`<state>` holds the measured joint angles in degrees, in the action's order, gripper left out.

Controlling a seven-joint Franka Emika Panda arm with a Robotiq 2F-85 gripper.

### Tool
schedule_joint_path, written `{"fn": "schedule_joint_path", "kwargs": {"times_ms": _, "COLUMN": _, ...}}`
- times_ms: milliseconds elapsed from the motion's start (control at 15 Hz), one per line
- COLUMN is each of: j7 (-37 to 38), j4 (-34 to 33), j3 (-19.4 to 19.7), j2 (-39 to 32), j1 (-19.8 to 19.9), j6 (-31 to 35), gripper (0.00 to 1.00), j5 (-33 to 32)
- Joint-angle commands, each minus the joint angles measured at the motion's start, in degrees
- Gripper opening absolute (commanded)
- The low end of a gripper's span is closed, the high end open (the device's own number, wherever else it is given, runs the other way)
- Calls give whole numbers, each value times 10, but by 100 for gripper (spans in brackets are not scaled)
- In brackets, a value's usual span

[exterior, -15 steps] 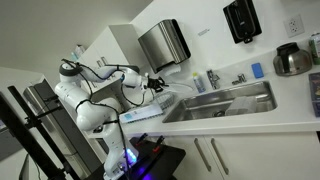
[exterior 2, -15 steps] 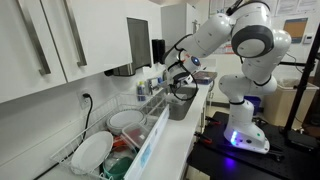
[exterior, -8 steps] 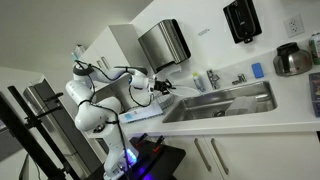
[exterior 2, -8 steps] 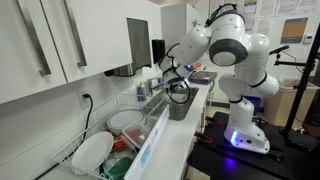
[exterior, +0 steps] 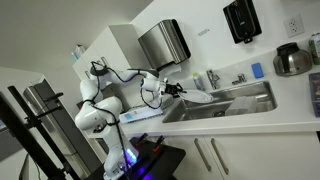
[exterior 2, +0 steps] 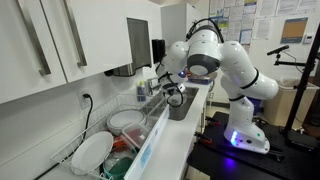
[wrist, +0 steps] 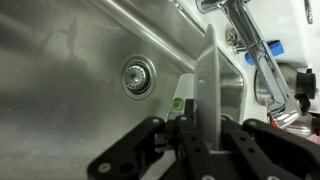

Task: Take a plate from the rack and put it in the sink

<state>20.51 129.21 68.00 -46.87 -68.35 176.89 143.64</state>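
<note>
The plate still hangs above the sink's open steel bottom, so my gripper will lower it in, moving a little outward on the way down.
My gripper (wrist: 205,132) is shut on the plate (wrist: 208,70), a thin pale disc seen edge-on between the jaws. Below it lies the steel sink (wrist: 70,70) with its round drain (wrist: 138,76); the chrome faucet (wrist: 252,45) is at the rim beyond. In an exterior view the gripper (exterior: 176,90) holds the plate (exterior: 197,97) over the near end of the sink (exterior: 235,103). The rack (exterior 2: 120,135) with its bluish tray holds several more white plates (exterior 2: 92,152); the gripper (exterior 2: 173,92) is past its far end.
A steel dispenser box (exterior: 163,43) hangs on the wall above the sink's end. A black dispenser (exterior: 242,20) and a steel kettle (exterior: 293,60) are further along. Bottles (exterior: 212,79) stand behind the sink. Upper cabinets (exterior 2: 60,45) overhang the rack.
The arm has swung from the rack side toward the sink, carrying the plate. The gripper now reaches over the basin's near end.
</note>
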Motion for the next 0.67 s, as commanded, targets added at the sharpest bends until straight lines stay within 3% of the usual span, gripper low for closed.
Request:
{"fn": "schedule_joint_path", "kwargs": {"times_ms": 0, "j7": -21, "j4": -76, "j3": -63, "j2": -41, "j1": 88, "j6": 11, "gripper": 3, "j5": 30}}
{"fn": "schedule_joint_path", "kwargs": {"times_ms": 333, "j7": -37, "j4": -158, "j3": -138, "j2": -89, "j1": 179, "j6": 15, "gripper": 3, "j5": 45}}
{"fn": "schedule_joint_path", "kwargs": {"times_ms": 600, "j7": -41, "j4": -211, "j3": -180, "j2": -120, "j1": 227, "j6": 22, "gripper": 3, "j5": 51}}
